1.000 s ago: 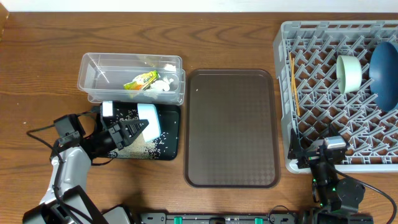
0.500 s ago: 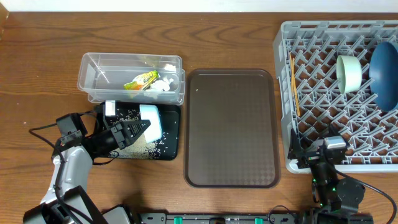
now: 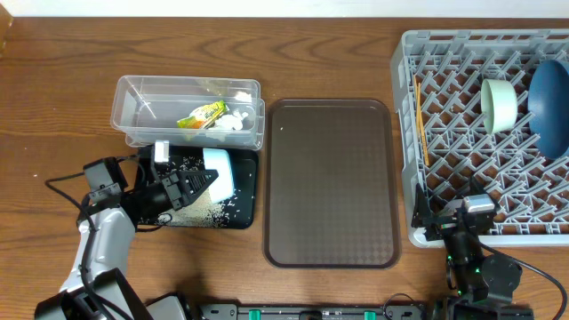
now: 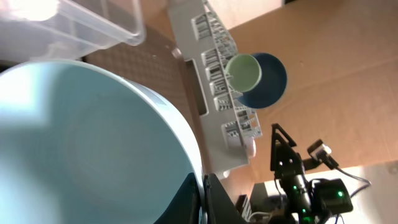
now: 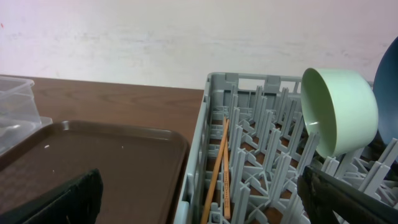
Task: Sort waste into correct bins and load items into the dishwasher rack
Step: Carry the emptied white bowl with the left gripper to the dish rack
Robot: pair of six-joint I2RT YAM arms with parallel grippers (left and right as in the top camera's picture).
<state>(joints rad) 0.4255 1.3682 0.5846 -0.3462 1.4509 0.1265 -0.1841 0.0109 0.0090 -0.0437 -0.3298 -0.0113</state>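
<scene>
My left gripper moves up and outward over the brown serving tray next, then down by the rack's chopsticks (image 3: 420, 120), as the rack's wires beside the mint bowl (image 3: 498, 104) are empty.
My left gripper (image 3: 203, 180) is shut on the rim of the white bowl (image 3: 220, 171) and holds it tipped on its side over the black tray (image 3: 242, 212), where rice scraps (image 3: 203, 210) lie. In the left wrist view the bowl (image 4: 93, 137) fills the lower left of the frame with the jaws (image 4: 204, 194) pinching its rim. The clear tub (image 3: 187, 83) holds the yellow-green wrapper (image 3: 202, 114) and the white tissue (image 3: 233, 123). The grey rack (image 3: 462, 178) holds the mint bowl (image 3: 498, 104), the blue dish (image 3: 551, 107) and the chopsticks (image 3: 420, 120). My right gripper (image 3: 464, 219) is open at the rack's front left corner. I cannot make out the pink cup.
The brown serving tray (image 3: 329, 182) lies between the black tray and the rack. The clear tub stands right behind the black tray. In the right wrist view the rack's edge (image 5: 205, 124), chopsticks (image 5: 221, 168) and mint bowl (image 5: 339, 112) are just ahead.
My left gripper has moved slightly right and towards the clear tub with the white bowl in it. The right arm has not moved.
</scene>
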